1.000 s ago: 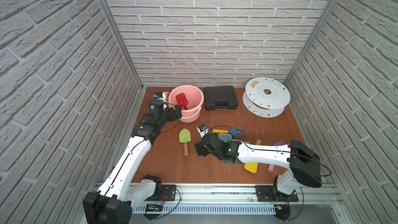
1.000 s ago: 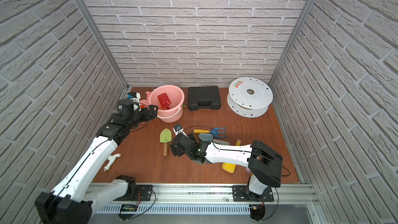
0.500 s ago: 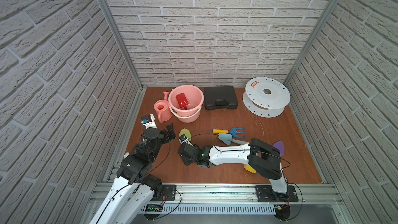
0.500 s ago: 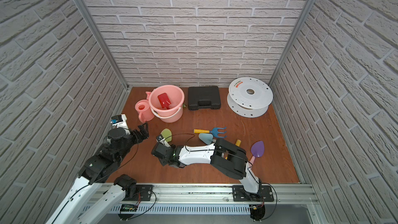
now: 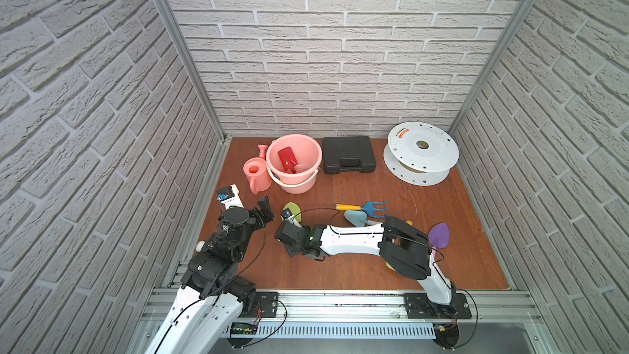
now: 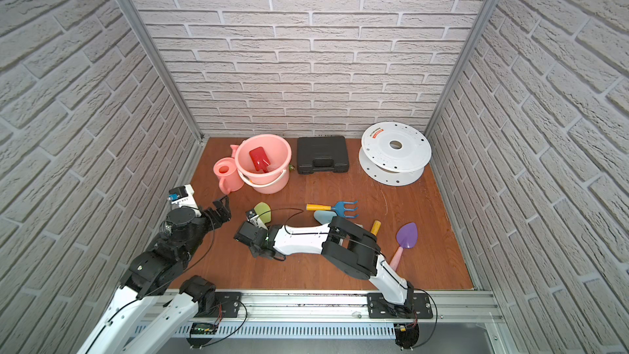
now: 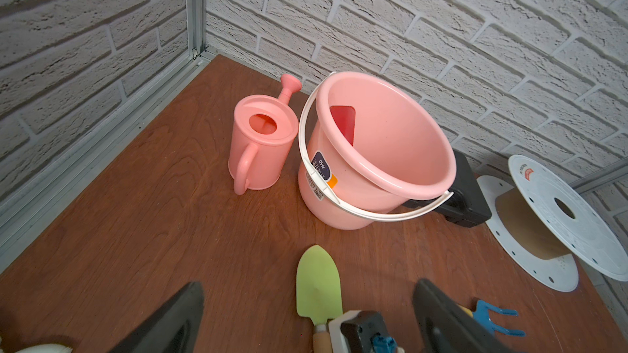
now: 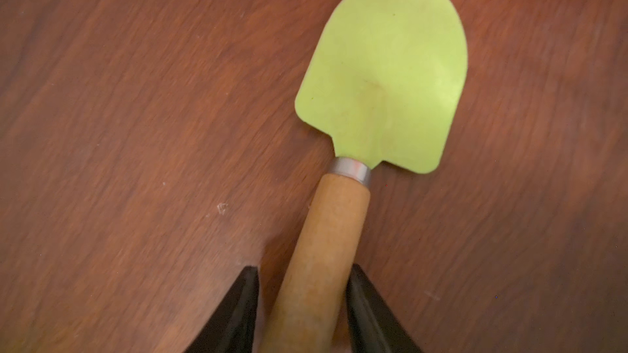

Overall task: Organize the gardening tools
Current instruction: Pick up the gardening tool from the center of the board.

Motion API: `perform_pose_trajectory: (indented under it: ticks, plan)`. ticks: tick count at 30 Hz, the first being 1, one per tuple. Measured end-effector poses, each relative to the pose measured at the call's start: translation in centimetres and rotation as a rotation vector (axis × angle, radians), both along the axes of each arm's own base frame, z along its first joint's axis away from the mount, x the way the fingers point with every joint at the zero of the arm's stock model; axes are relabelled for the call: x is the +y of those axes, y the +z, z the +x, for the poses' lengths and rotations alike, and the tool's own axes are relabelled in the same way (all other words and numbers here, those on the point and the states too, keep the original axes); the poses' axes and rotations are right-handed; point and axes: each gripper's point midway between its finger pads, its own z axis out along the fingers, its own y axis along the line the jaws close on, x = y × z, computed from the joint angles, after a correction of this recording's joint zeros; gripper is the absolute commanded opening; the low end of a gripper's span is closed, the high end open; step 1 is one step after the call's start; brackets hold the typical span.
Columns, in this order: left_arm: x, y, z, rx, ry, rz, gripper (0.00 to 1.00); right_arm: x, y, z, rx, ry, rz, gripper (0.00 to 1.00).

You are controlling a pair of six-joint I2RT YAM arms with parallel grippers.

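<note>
My right gripper is already on the wooden handle, so my left gripper will next move across and slightly outward onto the edge of the green blade [image 5: 292,208] [image 7: 301,282] facing it.
A green trowel [image 8: 384,73] with a wooden handle lies flat on the brown table. My right gripper [image 8: 302,269] has its fingers closed on both sides of that handle. In both top views the arm's wrist covers the handle, and only the green blade [image 5: 292,208] [image 6: 262,210] shows. My left gripper [image 5: 264,210] hangs open and empty just left of the blade. A red spade [image 5: 287,159] stands in the pink bucket [image 5: 272,151], and the pink watering can [image 5: 256,175] stands beside it. A blue rake [image 5: 372,206], a pale blue trowel [image 5: 354,217] and a purple trowel [image 5: 439,234] lie to the right.
A black case [image 5: 349,154] and a white reel [image 5: 422,151] stand along the back wall. Brick walls close in three sides. An orange-yellow handle [image 6: 375,227] pokes out from under my right arm. A metal rail runs along the front edge.
My left arm pulled back from the bucket to the front left, still open. My right gripper slid left to the green trowel and closed on its handle.
</note>
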Motion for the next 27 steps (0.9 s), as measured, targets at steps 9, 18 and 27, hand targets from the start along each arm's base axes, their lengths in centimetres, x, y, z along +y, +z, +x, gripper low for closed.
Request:
perform_pose_trajectory:
  ticks: [9,18,27]
  plan:
    - [-1.2,-0.5,0.4,0.024,-0.056,-0.021,0.98,-2.0,-0.2,0.1,0.000,-0.021,0.016,0.03]
    - [-4.1,-1.9,1.4,0.016,-0.189,-0.084,0.95,-8.3,4.2,-2.0,-0.129,0.040,-0.011,0.03]
    - [-9.2,-1.9,3.0,-0.012,-0.409,-0.230,0.71,-10.8,10.1,-2.5,-0.428,0.121,0.061,0.03]
